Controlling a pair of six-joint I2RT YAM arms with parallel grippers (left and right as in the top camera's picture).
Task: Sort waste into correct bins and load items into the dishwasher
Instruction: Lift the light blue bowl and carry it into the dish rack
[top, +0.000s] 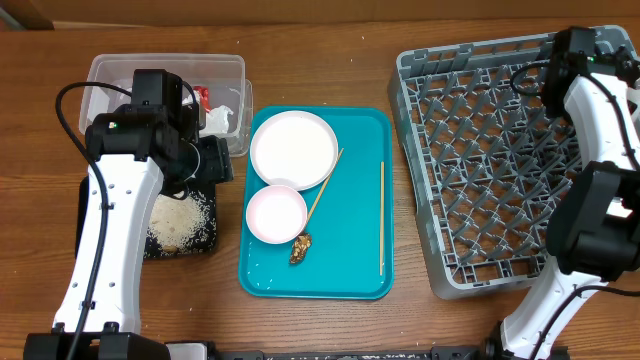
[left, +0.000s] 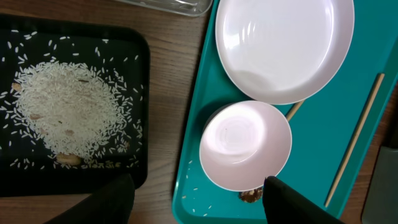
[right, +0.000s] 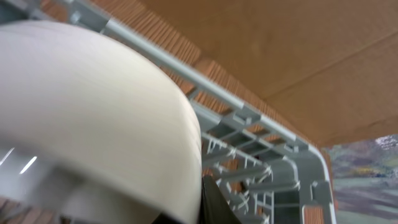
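My right gripper lowers the pale bowl, still high by the rack's far rim, to the left in the overhead view next, in among the rack's wires (top: 533, 92).
My left gripper (top: 213, 160) (left: 196, 208) hangs open over the gap between the black bin (top: 150, 248) (left: 134, 171) and the teal tray (top: 352, 150) (left: 311, 143), holding nothing. Loose rice (top: 180, 215) (left: 68, 112) lies heaped in the black bin. On the teal tray sit a white plate (top: 293, 148) (left: 283, 46), a small whitish bowl (top: 276, 213) (left: 244, 144), two chopsticks (top: 381, 215) (left: 357, 140) and a brown food lump (top: 300, 248) (left: 250, 195). My right gripper (top: 557, 62) is shut on a pale bowl (right: 93, 112) over the far side of the dishwasher rack (top: 490, 180) (right: 249, 143).
The clear tub (top: 165, 72) behind the black bin holds a crumpled napkin (top: 222, 118) and a red scrap (top: 200, 97). A few stray rice grains (left: 199, 208) lie on the teal tray's near corner. The left arm covers part of both bins.
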